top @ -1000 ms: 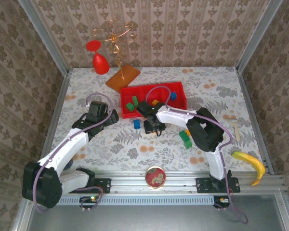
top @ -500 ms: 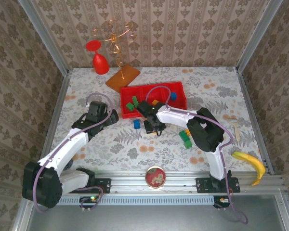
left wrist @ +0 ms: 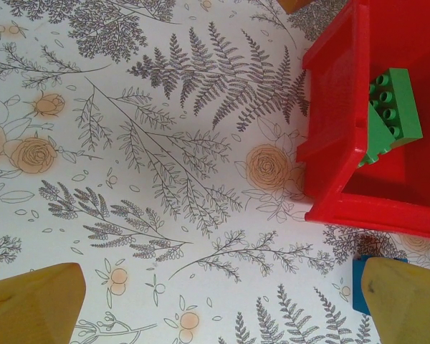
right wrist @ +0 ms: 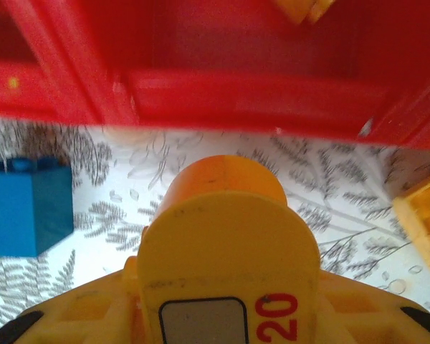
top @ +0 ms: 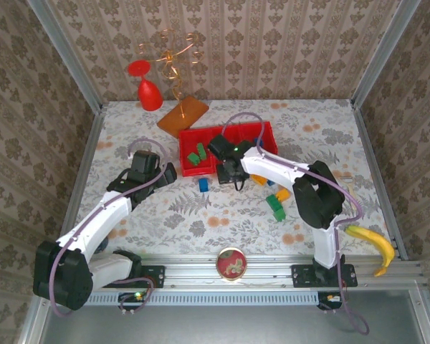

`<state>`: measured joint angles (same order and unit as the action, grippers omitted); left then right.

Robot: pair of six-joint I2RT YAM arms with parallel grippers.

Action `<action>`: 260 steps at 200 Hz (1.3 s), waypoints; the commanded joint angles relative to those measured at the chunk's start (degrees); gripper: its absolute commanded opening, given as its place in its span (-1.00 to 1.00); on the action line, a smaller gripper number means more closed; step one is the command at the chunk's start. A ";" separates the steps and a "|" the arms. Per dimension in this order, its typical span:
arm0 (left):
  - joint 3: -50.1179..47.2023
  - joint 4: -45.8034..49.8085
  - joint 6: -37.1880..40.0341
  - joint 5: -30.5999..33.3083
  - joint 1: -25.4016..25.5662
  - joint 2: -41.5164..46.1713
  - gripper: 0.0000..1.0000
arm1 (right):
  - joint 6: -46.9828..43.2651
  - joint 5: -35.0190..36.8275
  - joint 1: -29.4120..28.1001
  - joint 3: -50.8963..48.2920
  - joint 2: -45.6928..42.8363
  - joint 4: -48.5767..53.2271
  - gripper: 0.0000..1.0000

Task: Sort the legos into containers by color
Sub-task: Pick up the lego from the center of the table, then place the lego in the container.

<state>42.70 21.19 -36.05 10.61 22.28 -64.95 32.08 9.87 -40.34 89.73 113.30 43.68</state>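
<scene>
The right gripper moves outward past the tray's front side next and releases in the tray's middle section [right wrist: 251,39], which already holds an orange-yellow lego.
The red tray [top: 269,137] of containers lies at the table's middle back, with green legos [top: 196,156] in its left compartment. My right gripper [top: 230,170] hovers at the tray's front wall, shut on an orange-yellow lego [right wrist: 229,229] marked with a red "20". Left of it a blue lego [right wrist: 29,208] sits on the cloth, and a yellow lego [right wrist: 424,215] lies to the right. My left gripper [left wrist: 218,301] stands open over bare cloth left of the tray [left wrist: 344,208], near its green legos [left wrist: 390,115]. Loose green legos [top: 276,206] and an orange one [top: 282,193] lie right of centre.
A red goblet [top: 149,92], a copper wire stand [top: 175,61] and an orange-brown board [top: 183,115] stand at the back left. A banana [top: 373,240] and a wooden spoon [top: 350,188] lie at the right. A round tin [top: 231,263] sits on the front rail.
My right gripper has closed on the orange-yellow lego and moved up toward the tray's front wall, its elbow swinging right. The left arm has stayed put.
</scene>
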 commanded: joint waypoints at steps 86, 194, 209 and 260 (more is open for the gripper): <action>-0.78 -0.39 -0.29 -1.27 -1.06 -0.26 1.00 | -4.60 3.63 6.10 17.30 7.13 0.53 -0.29; -0.42 -0.54 -0.51 -2.40 -1.04 -0.63 1.00 | -5.80 2.80 7.29 26.02 13.03 2.26 0.16; -0.33 -0.57 -0.42 -2.36 -1.10 -0.64 1.00 | -5.88 2.70 7.29 25.85 12.42 2.37 0.21; -0.16 -0.38 -0.32 -2.48 -1.10 -0.37 1.00 | -5.22 2.64 7.20 21.71 5.95 1.46 0.27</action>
<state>42.70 20.95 -36.05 8.73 21.65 -65.30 26.92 12.01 -33.26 113.84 125.54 43.94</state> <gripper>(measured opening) 0.999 0.627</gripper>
